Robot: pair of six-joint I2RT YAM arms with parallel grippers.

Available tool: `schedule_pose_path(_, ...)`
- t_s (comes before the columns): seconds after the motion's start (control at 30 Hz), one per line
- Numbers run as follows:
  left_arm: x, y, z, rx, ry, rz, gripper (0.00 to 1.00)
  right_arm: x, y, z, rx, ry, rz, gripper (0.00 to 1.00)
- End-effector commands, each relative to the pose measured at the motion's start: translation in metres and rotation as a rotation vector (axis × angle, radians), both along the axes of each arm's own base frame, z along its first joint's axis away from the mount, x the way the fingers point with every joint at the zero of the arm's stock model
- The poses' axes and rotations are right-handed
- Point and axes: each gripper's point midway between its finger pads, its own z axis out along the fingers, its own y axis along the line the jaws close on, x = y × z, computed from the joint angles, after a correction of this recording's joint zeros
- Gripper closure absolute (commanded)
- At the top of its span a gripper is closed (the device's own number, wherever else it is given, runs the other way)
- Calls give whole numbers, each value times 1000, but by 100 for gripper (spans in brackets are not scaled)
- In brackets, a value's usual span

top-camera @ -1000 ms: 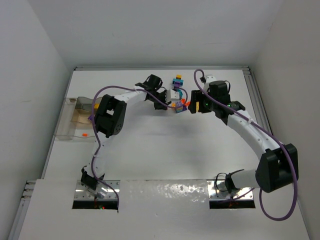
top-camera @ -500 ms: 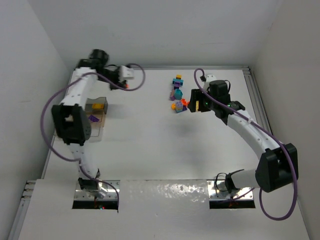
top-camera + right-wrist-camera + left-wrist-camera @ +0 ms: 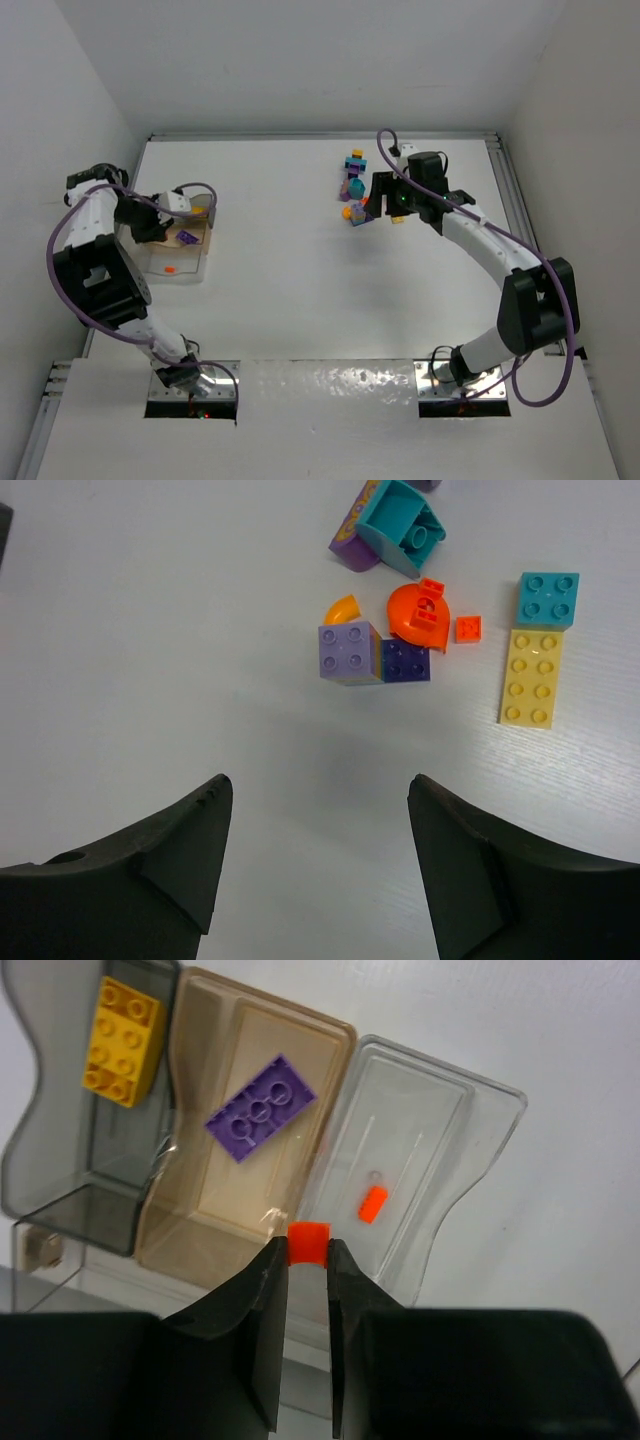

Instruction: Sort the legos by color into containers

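My left gripper moves back over the clear bin, which already holds a small orange piece (image 3: 372, 1204), next. The release of the tiny orange lego comes after that.
My left gripper (image 3: 308, 1256) is shut on a tiny orange lego (image 3: 309, 1239), which hangs over the near rim of the containers (image 3: 440, 1250). The grey bin holds a yellow brick (image 3: 122, 1028), the tan bin a purple brick (image 3: 262, 1108), and the clear bin a small orange piece (image 3: 372, 1204). From above, the left gripper (image 3: 160, 224) is over the containers (image 3: 190, 268) at the table's left. My right gripper (image 3: 315, 788) is open and empty, just short of the loose legos: lilac (image 3: 349, 652), orange round (image 3: 420, 615), teal (image 3: 547, 599), yellow (image 3: 531, 678). The pile (image 3: 352, 192) lies beside the right gripper (image 3: 376, 203).
A teal and purple stacked piece (image 3: 395, 525) lies at the far end of the pile. White walls close in the table on the left, back and right. The left arm's purple cable (image 3: 60, 235) loops beside the containers.
The left arm has swung from the pile across to the containers at the left, carrying the orange lego. The right gripper has edged left toward the pile and opened slightly.
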Motion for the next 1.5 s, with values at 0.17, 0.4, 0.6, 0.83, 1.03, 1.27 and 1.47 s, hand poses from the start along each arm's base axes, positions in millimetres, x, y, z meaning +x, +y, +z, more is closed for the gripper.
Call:
schedule_pose_path(0.17, -23, -7, -48, 2, 54, -86, 94, 7, 3, 27, 21, -76, 1, 30)
schedule_pose_path(0.4, -16, -3, -55, 6, 46, -65, 55, 5, 2, 25, 25, -68, -8, 30)
schedule_pose_path(0.6, -2, -5, -35, -9, -17, -84, 40, 6, -1, 24, 10, -64, -15, 30)
schedule_pose_path(0.83, 19, -17, -3, -93, -109, -59, 39, 14, -4, 12, -15, 1, -92, 35)
schedule_pose_path(1.03, 68, -59, 56, -315, -306, 139, 39, 45, 43, 13, -161, -39, -35, 30)
schedule_pose_path(1.27, 60, -84, 76, -389, -357, 224, 38, 63, 37, -36, -277, 108, -108, 19)
schedule_pose_path(1.47, 52, -94, 71, -450, -330, 256, 39, 61, 42, -70, -306, 183, -56, 23)
